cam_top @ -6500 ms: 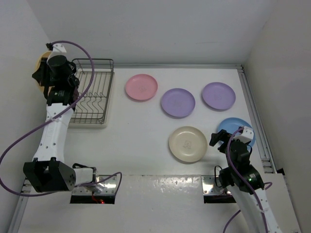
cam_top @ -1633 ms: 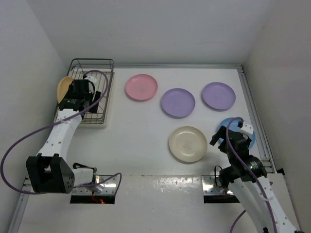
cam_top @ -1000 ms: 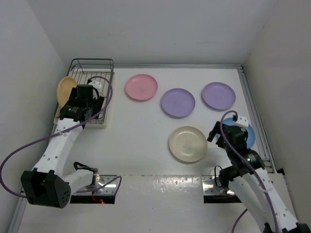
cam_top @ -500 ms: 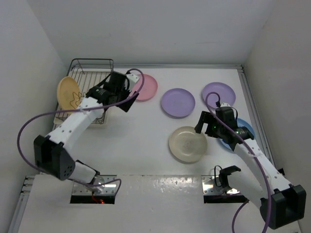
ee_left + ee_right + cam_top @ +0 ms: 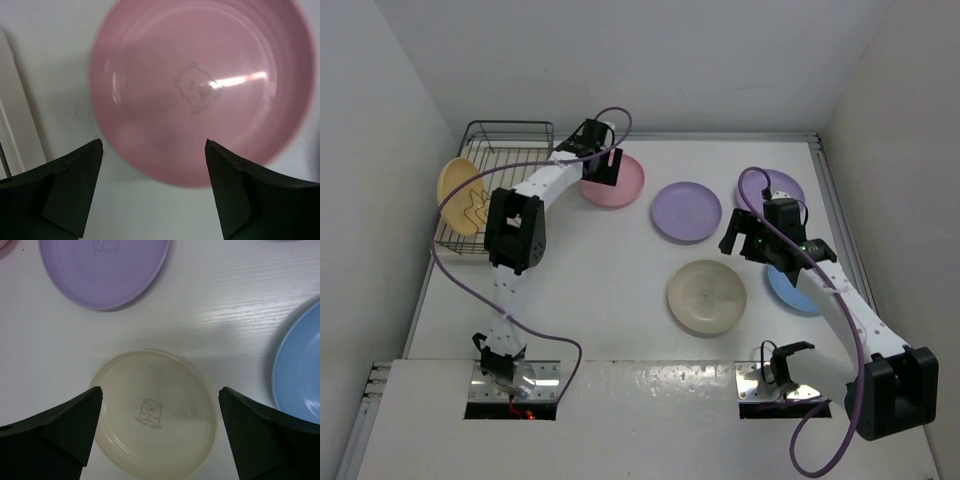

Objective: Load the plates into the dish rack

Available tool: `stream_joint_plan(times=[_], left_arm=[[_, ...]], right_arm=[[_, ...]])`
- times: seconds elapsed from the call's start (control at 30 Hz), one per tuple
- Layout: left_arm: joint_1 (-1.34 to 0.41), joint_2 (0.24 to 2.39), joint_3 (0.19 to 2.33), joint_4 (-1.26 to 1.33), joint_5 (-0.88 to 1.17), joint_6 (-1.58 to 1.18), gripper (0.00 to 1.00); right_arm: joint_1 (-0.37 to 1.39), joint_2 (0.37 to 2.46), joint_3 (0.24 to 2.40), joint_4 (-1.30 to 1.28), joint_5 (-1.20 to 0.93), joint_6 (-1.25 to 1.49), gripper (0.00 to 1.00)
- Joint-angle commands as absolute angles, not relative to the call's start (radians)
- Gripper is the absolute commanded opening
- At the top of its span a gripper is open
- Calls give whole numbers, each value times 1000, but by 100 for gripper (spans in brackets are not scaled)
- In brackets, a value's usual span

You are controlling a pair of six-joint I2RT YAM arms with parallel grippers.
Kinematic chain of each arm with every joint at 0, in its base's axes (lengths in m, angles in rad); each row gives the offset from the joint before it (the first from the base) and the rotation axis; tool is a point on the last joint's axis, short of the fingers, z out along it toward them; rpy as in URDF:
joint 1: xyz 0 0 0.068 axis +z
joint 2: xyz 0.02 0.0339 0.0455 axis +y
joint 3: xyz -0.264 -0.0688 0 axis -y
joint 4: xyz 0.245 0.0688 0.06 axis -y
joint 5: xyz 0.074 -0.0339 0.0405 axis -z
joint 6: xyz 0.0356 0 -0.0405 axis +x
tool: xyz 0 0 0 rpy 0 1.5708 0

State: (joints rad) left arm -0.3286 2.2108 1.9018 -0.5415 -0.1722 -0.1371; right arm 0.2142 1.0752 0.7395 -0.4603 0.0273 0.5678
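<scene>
The table is empty between the pink plate (image 5: 628, 184) and the rack's tray, so my left gripper will next shift toward the rack and lower to the plate's rim there.
The pink plate (image 5: 628, 184) (image 5: 200, 90) lies flat on the table just right of the dish rack (image 5: 508, 126). My left gripper (image 5: 603, 168) (image 5: 155, 185) hovers open over its near rim, nothing between the fingers. An orange-yellow plate (image 5: 460, 195) stands on edge at the rack's left side. My right gripper (image 5: 735, 240) (image 5: 157, 430) hangs open above the cream plate (image 5: 706, 297) (image 5: 155, 415). One lilac plate (image 5: 686, 211) (image 5: 105, 270) lies beyond it. A second lilac plate (image 5: 772, 181) and the light blue plate (image 5: 790, 292) (image 5: 300, 380) are partly hidden by the right arm.
The rack's white tray edge (image 5: 20, 125) shows left of the pink plate. White walls close the table on the left, far and right sides. A metal rail (image 5: 840, 220) runs along the right edge.
My left arm has swung from the rack rightward over the pink plate, leaving the orange-yellow plate standing in the rack. My right arm has stretched forward and left over the cream plate.
</scene>
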Motion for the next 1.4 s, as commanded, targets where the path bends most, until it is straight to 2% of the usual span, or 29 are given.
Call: stream_joint_plan(times=[0.0, 0.17, 0.37, 0.63, 0.77, 0.87, 0.9, 0.93, 1.0, 1.03, 1.07, 1.37], left_arm=[[-284, 2310, 2025, -494, -259, -228, 88], [-252, 2401, 2071, -430, -288, -238, 88], [-241, 2413, 2051, -379, -275, -218, 88], [-198, 2467, 2042, -390, -242, -265, 88], [-189, 2485, 2031, -399, -184, -275, 82], [-179, 2485, 2008, -410, -161, -293, 67], [-179, 2485, 2008, -410, -150, -293, 59], [-179, 2476, 1994, -419, -141, -293, 39], [-179, 2465, 1982, -419, -141, -305, 21], [-179, 2448, 1968, -428, -132, -305, 7], [-179, 2425, 1968, -428, -132, -305, 1], [-179, 2255, 1939, -460, -123, -276, 0]], right_arm=[[198, 1094, 778, -403, 23, 543, 99], [192, 1130, 804, -399, 17, 551, 99], [161, 1202, 827, -371, 22, 606, 99], [87, 1285, 894, -353, -81, 655, 99], [87, 1278, 891, -354, -86, 663, 99], [87, 1250, 877, -356, -87, 669, 99], [87, 1243, 874, -357, -86, 667, 99], [87, 1227, 864, -356, -84, 666, 99], [89, 1198, 853, -356, -69, 663, 99], [89, 1184, 841, -357, -66, 660, 99], [87, 1168, 827, -359, -51, 661, 99], [84, 990, 743, -420, -2, 627, 99]])
